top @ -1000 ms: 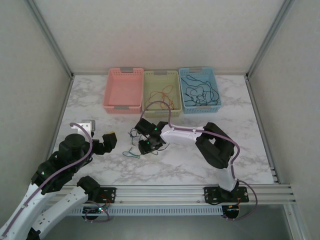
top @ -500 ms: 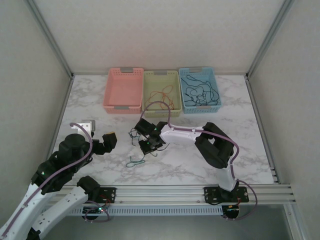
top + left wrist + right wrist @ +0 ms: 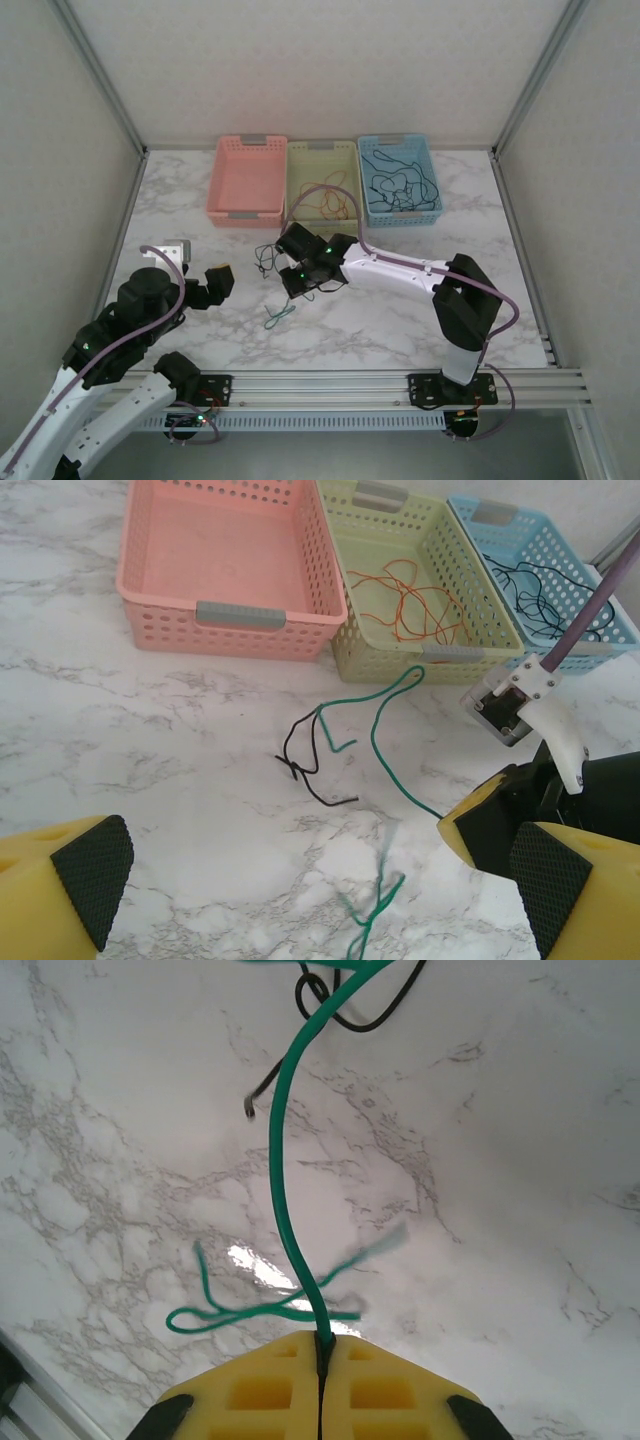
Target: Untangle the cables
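Note:
I need to raise my right gripper outward over the pink basket (image 3: 250, 182) next and let go of the green cable's end, because the basket is empty and stands beside the ones holding red-orange and black cables.
My right gripper (image 3: 320, 1345) is shut on a green cable (image 3: 285, 1180) that rises from its pads toward a knotted black cable (image 3: 350, 1010) on the marble. In the top view the right gripper (image 3: 300, 275) hovers mid-table, with the black cable (image 3: 265, 262) to its left. A blurred green strand (image 3: 250, 1310) loops under the fingers; I cannot tell whether it is part of the same cable. It also appears on the table (image 3: 278, 315). My left gripper (image 3: 318, 880) is open and holds nothing, facing the green cable (image 3: 385, 740) and black cable (image 3: 310, 765).
Three baskets line the back: pink (image 3: 247, 180), pale green (image 3: 323, 150) holding red-orange cables (image 3: 330, 200), blue (image 3: 399, 145) holding black cables (image 3: 400, 185). The right arm's lilac hose (image 3: 400, 262) arches over the table's middle. Bare marble (image 3: 180, 200) spreads at the left.
The right arm has stretched out, its elbow swinging right, and its gripper has risen slightly toward the baskets with the green cable. The loose green strand has shifted right on the marble. The left arm is still.

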Motion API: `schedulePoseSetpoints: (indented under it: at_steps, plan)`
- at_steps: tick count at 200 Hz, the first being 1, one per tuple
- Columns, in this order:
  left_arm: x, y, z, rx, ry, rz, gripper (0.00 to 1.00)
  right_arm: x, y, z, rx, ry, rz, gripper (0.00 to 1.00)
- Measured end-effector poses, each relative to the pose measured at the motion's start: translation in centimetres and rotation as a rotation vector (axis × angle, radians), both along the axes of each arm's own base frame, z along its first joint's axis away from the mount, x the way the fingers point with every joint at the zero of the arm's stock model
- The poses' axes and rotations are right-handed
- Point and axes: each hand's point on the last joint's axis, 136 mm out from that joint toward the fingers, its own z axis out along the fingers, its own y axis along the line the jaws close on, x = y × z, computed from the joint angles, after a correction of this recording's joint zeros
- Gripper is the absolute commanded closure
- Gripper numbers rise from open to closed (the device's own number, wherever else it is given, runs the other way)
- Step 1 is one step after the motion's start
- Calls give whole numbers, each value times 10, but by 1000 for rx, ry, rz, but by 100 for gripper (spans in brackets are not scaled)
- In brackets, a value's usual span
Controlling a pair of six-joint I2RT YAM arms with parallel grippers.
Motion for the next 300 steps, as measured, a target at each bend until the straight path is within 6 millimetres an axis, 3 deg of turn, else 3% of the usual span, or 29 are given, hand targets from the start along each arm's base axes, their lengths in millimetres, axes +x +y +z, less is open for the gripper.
schedulePoseSetpoints:
  at_steps: [98,116,165,179,200,228,271,300]
  plan:
    - [0,-1,0,-1,1,-3,0,-2,-7,4,-10,-14,12,100]
    - [0,-1,0,-2,1,-3,0,-4,-14,23,14,-52,23,100]
    - [-3,1,3,-31,-9,5,0,-13,-31,115,208,-235,86,100]
    - [-4,1,4,-40,-13,5,0,-14,-33,129,233,-271,97,100]
    - [-4,1,4,-41,-13,5,0,-10,-29,133,230,-293,112,100]
    - [-4,1,4,-42,-13,5,0,19,-6,139,223,-290,90,100]
    - [-3,1,2,-39,-10,5,0,109,48,148,242,-309,-7,100]
    - [-3,1,-2,-33,-2,5,0,161,73,131,240,-297,-66,100]
